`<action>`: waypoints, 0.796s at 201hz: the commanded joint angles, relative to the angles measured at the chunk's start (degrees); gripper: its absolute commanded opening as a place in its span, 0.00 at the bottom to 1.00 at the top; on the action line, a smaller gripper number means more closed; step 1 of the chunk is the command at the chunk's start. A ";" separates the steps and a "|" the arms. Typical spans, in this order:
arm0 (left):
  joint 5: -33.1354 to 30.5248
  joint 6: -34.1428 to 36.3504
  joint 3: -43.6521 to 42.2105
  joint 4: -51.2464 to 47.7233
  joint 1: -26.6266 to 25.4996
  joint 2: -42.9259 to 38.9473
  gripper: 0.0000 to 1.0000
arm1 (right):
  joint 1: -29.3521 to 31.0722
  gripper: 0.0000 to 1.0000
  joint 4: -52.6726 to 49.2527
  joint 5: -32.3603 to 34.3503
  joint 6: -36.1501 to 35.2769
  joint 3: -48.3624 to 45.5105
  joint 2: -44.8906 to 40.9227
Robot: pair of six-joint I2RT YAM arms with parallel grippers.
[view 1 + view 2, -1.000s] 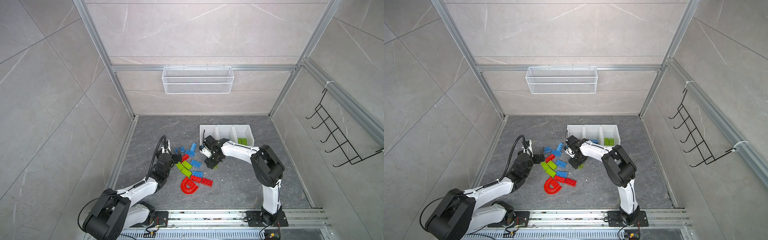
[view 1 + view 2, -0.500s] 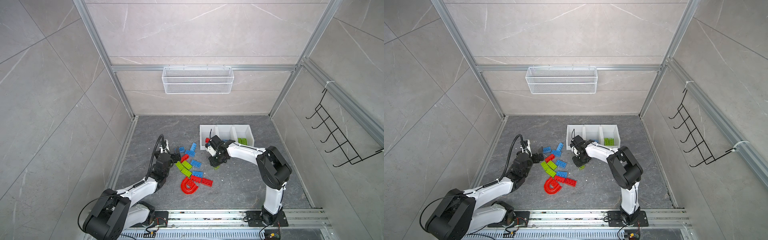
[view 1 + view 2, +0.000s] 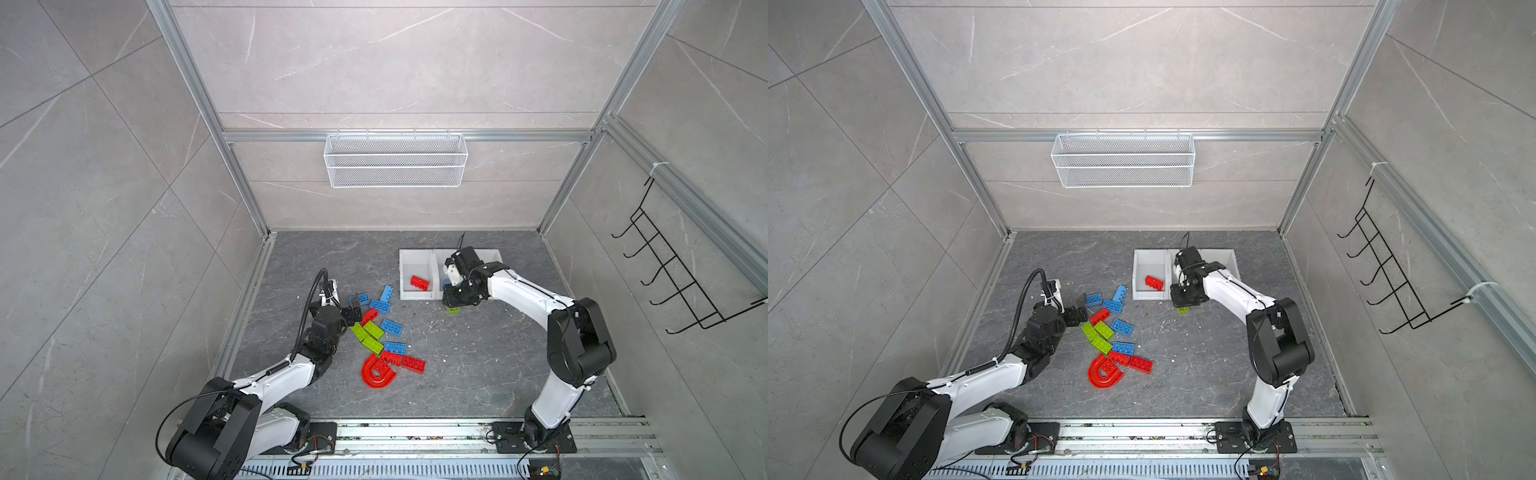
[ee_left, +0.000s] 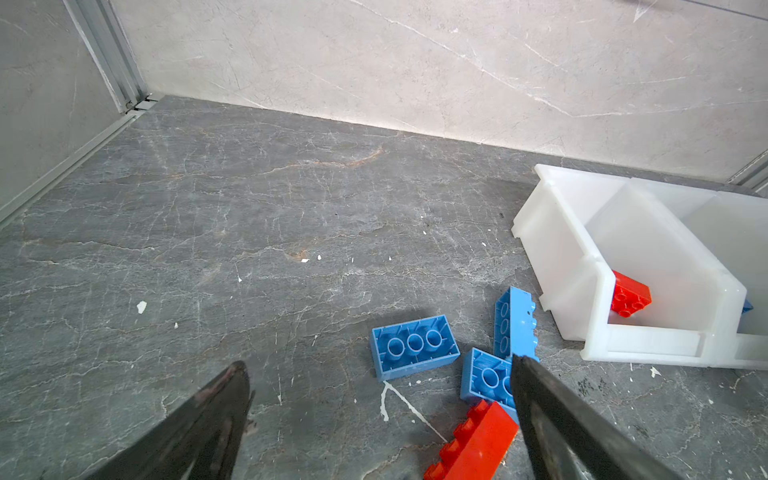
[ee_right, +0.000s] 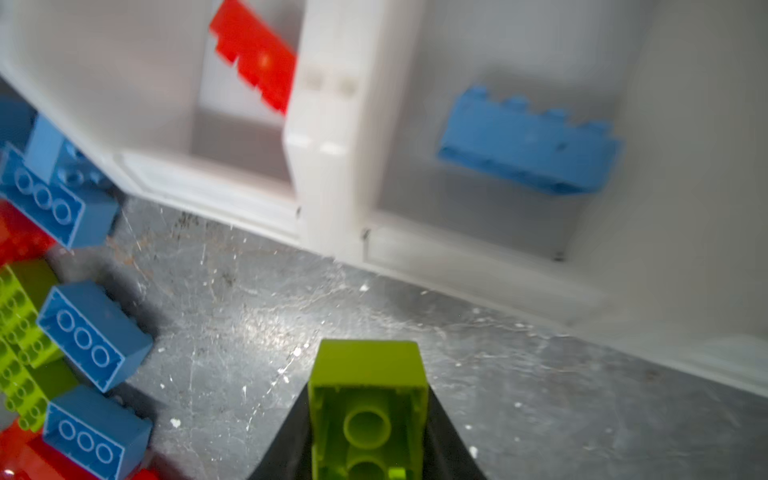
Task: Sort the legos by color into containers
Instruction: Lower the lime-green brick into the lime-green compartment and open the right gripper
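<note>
The right gripper should move outward past the middle bin next and release the lime green brick (image 3: pixel 453 309) over the bin beneath the robot's arm, since the other bins hold red and blue.
My right gripper (image 5: pixel 368 409) is shut on a lime green brick (image 5: pixel 368 374), held just in front of the containers (image 3: pixel 401 266), three joined white bins. In both top views that brick (image 3: pixel 453 309) (image 3: pixel 1183 310) shows under the right gripper (image 3: pixel 454 303). The left bin holds a red brick (image 3: pixel 419 282). A blue brick (image 5: pixel 528 145) lies in the middle bin. My right arm covers most of the right bin. Loose legos (image 3: pixel 382 332) in red, blue and green lie mid-floor, with a red arch (image 3: pixel 377 374). My left gripper (image 4: pixel 379 363) is open over blue bricks (image 4: pixel 415 347) and a red brick (image 4: pixel 478 444), holding nothing.
A white wire basket (image 3: pixel 395 160) hangs on the back wall and a black hook rack (image 3: pixel 681 274) on the right wall. Aluminium frame rails (image 3: pixel 245 299) border the grey floor. Small white flecks dot the floor.
My right gripper has shut on the green brick and moved right and back, toward the front of the bins. The left arm has hardly moved.
</note>
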 commanded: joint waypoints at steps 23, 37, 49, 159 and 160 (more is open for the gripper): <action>1.76 -0.67 0.03 2.99 0.37 -0.20 1.00 | -8.68 0.28 -1.72 -0.45 0.85 8.98 -0.27; 2.23 -0.54 0.03 2.99 0.34 -0.11 1.00 | -10.57 0.28 -1.67 0.69 0.60 11.49 1.72; 2.39 -0.22 -0.03 3.04 0.40 -0.11 1.00 | -11.62 0.28 -1.50 2.00 0.19 12.81 3.30; 1.63 0.11 -0.07 3.18 0.34 -0.49 1.00 | -17.79 0.30 0.56 2.68 1.04 16.46 12.06; 1.59 0.15 -0.05 3.19 0.33 -0.43 1.00 | -17.74 0.30 0.59 2.66 1.08 16.42 12.06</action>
